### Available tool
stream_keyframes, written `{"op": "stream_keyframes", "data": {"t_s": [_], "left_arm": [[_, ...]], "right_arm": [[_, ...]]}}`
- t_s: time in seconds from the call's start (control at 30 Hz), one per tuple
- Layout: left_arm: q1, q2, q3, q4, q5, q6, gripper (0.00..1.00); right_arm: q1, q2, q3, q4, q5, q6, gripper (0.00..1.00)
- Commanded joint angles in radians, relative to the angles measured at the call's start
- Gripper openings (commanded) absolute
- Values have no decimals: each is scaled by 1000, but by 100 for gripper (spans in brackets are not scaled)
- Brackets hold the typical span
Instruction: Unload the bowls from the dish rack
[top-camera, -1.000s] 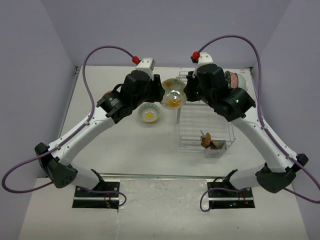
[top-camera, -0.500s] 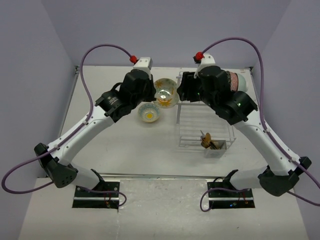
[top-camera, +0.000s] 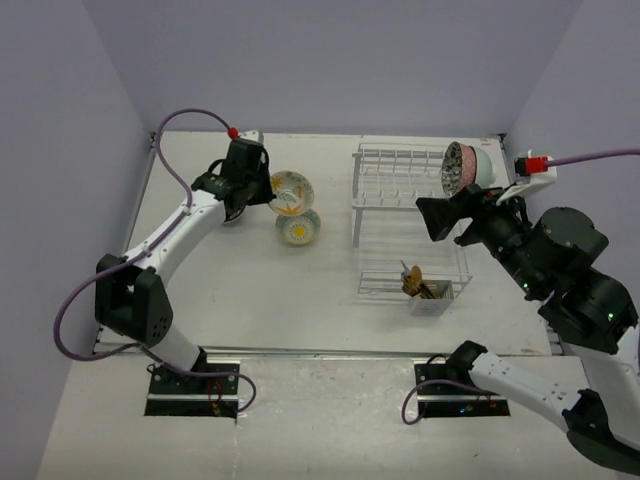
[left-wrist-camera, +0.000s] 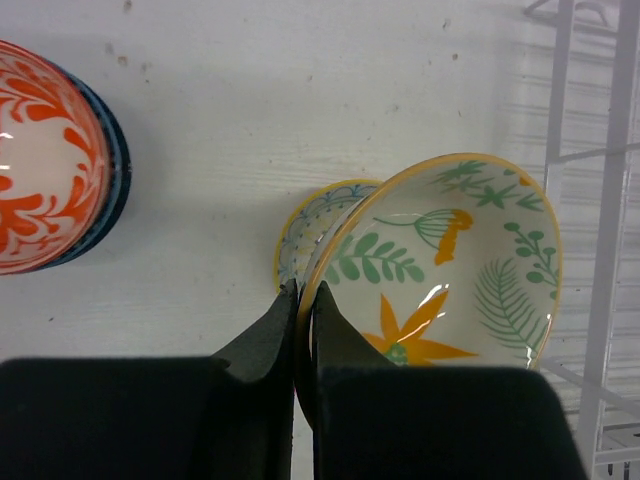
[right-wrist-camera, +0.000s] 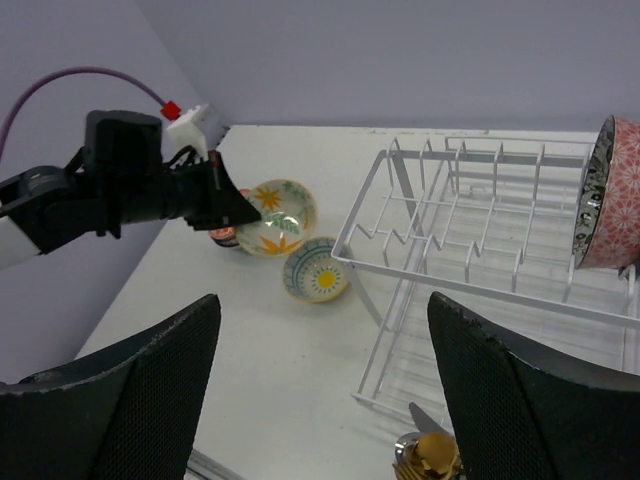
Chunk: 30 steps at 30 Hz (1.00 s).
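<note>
Next, my left gripper lowers the yellow-rimmed bowl into the bowl with a yellow centre, open and empty below, and releases the rim of the yellow-rimmed bowl.
My left gripper (left-wrist-camera: 300, 290) is shut on the rim of a yellow-rimmed bowl with green leaves and orange flowers (left-wrist-camera: 450, 270), held tilted above the table left of the dish rack (top-camera: 410, 215). A bowl with a yellow centre (top-camera: 299, 228) rests on the table just below it. A red-orange bowl (left-wrist-camera: 45, 180) sits stacked on a dark blue one at the far left. My right gripper (right-wrist-camera: 330, 400) hangs open and empty over the rack's front. A pink patterned bowl (right-wrist-camera: 612, 195) stands on edge in the rack's back right, with a pale bowl (top-camera: 482, 163) behind it.
A small white cutlery caddy (top-camera: 432, 295) with gold cutlery (right-wrist-camera: 425, 460) hangs at the rack's near right corner. The table's back edge meets the wall just beyond the rack. The left arm (top-camera: 170, 235) stretches along the table's left side.
The leaf bowl passed from my right gripper to my left. The right gripper opened and pulled back to the right; the left closed on the rim and carried the bowl left, over the yellow-centred bowl.
</note>
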Motion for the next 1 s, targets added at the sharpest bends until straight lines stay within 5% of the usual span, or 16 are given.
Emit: {"op": "stream_keyframes", "data": {"t_s": [0.0,0.53,0.97], "left_arm": [[16,85,-4,144,147,-37,0],[49,231,-108,273,276,-41,1],[49,142,-150,271,273,-40,53]], "right_arm": [[1,-10,-64,4,-90,-10,85],[-1,-82,-159,23,-216,-35,91],[1,-32,-152,20,-139,-45,93]]}}
